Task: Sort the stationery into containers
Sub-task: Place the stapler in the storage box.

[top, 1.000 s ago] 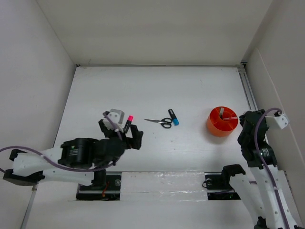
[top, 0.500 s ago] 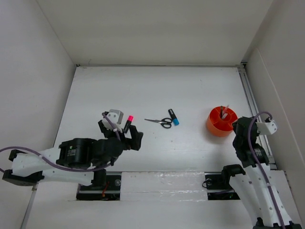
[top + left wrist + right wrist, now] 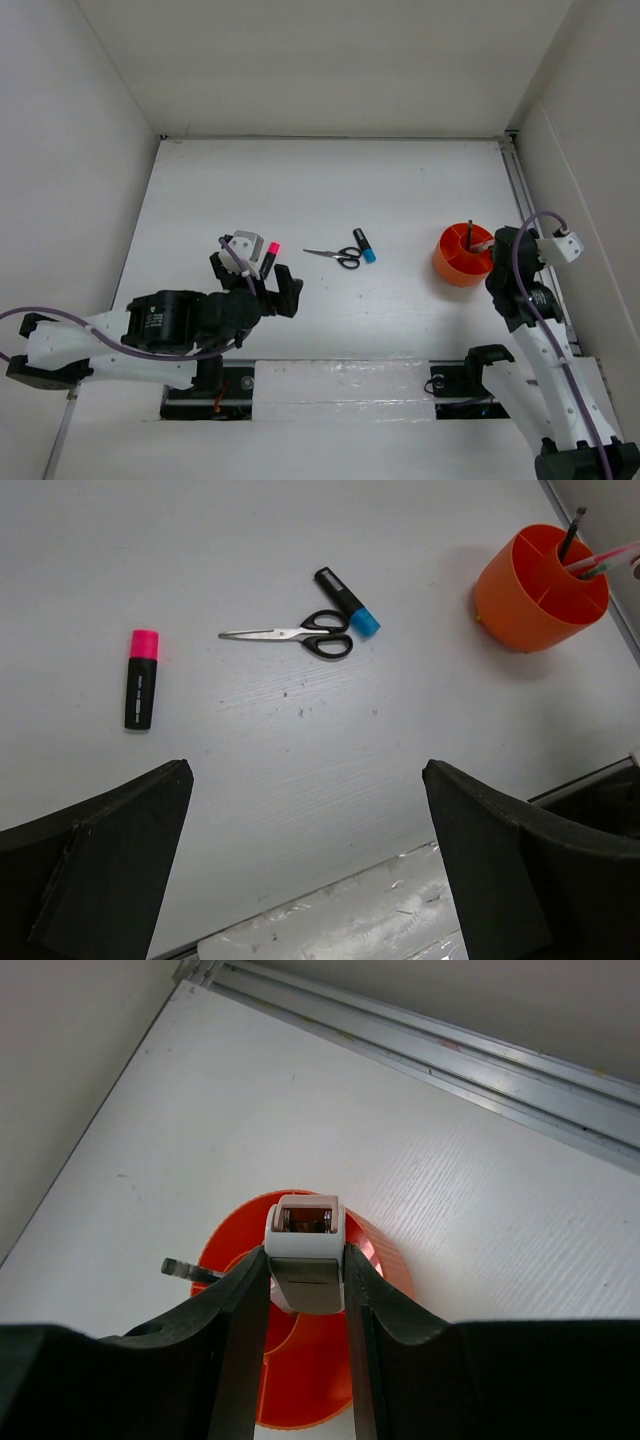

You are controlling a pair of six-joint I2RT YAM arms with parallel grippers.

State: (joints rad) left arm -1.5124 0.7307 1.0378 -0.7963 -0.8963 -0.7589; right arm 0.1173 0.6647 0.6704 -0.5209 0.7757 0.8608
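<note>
My right gripper still holds the small piece above the orange cup's rim, and it should next move gently down toward the orange cup's rail-side section (image 3: 484, 256) (image 3: 362, 1250), which lies below it, to release the piece.
The orange cup (image 3: 460, 263) stands at the right and holds a dark pen (image 3: 572, 530) and a red pen (image 3: 610, 558). My right gripper (image 3: 487, 244) is over its right rim, shut on a small white and grey piece (image 3: 308, 1250) held above the cup (image 3: 300, 1380). The pink-capped marker (image 3: 269, 256), scissors (image 3: 335, 256) and blue-capped marker (image 3: 364, 245) lie mid-table. My left gripper (image 3: 255, 280) is open and empty, just near of the pink-capped marker (image 3: 141, 678). Erasers are not in view.
An aluminium rail (image 3: 520, 200) runs along the table's right edge beside the cup. White walls close the left, back and right. The shiny front strip (image 3: 340, 385) carries the arm bases.
My right gripper has moved left, from beside the cup to over its right rim, still holding the small piece. The left arm has barely moved.
</note>
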